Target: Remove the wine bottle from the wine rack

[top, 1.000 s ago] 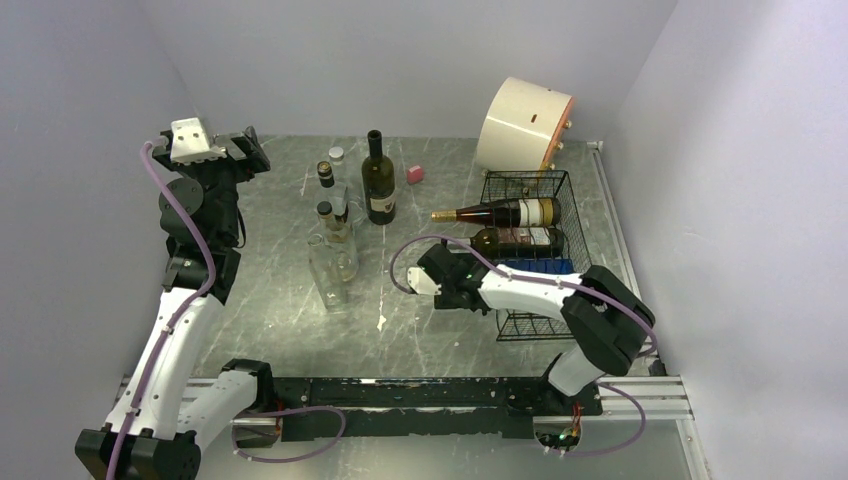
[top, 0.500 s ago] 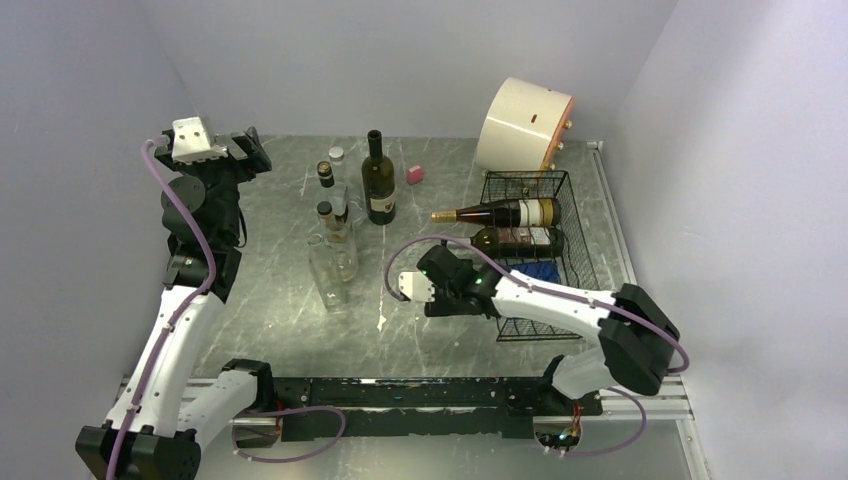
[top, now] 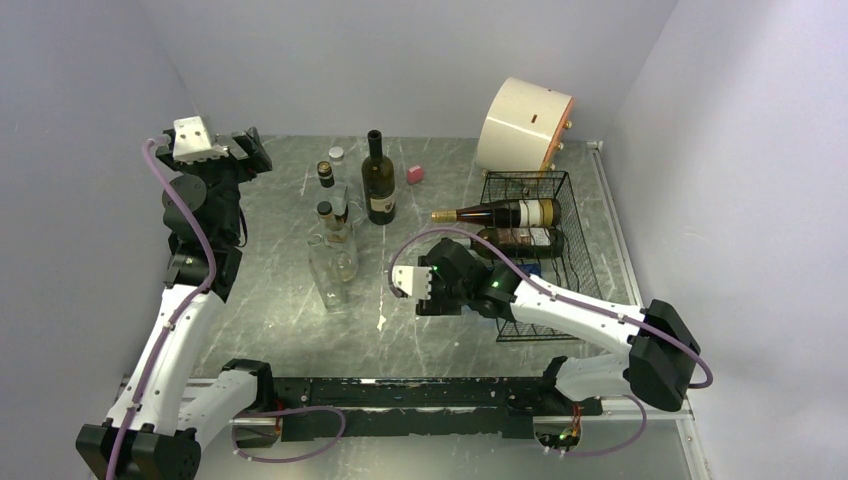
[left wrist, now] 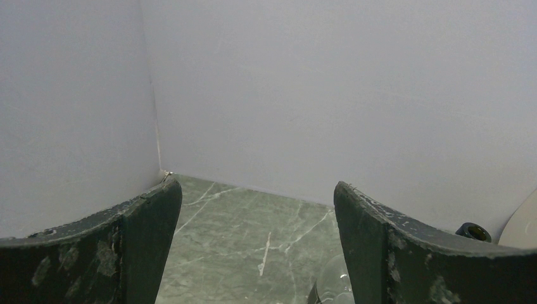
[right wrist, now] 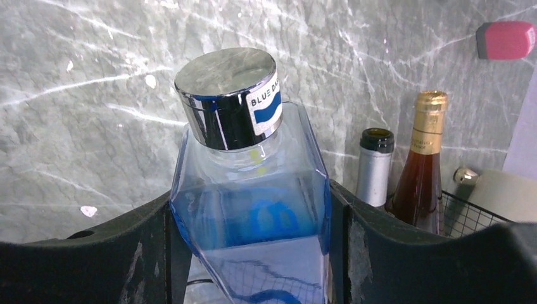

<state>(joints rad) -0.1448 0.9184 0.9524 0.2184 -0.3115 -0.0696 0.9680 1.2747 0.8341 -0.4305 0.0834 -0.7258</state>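
The right gripper swings outward next, tilts its bottle upright onto the bare marble beside the dark upright wine bottle and releases it, since that spot is clear.
The black wire wine rack point(top: 565, 195) stands at the right, its corner also in the right wrist view point(right wrist: 472, 212). Two wine bottles lie on it, necks pointing left: an amber one with gold foil point(top: 500, 213) point(right wrist: 425, 171) and a dark one point(top: 520, 240) with a silver-foiled neck point(right wrist: 375, 168). My right gripper point(top: 432, 285) point(right wrist: 250, 234) is shut on the shoulders of a clear blue-tinted bottle with a silver cap point(right wrist: 253, 190) point(top: 405, 282), held left of the rack. My left gripper point(top: 245, 150) point(left wrist: 256, 253) is open and empty, raised at the back left.
A cream drum point(top: 525, 125) lies behind the rack. A dark upright wine bottle point(top: 378, 180), several small and clear glass bottles point(top: 335, 250) and a pink block point(top: 415, 174) point(right wrist: 505, 39) stand on the marble table left of centre. Walls close in on three sides.
My right gripper has moved left, away from the rack, drawing the blue bottle out with it. The left arm has not moved.
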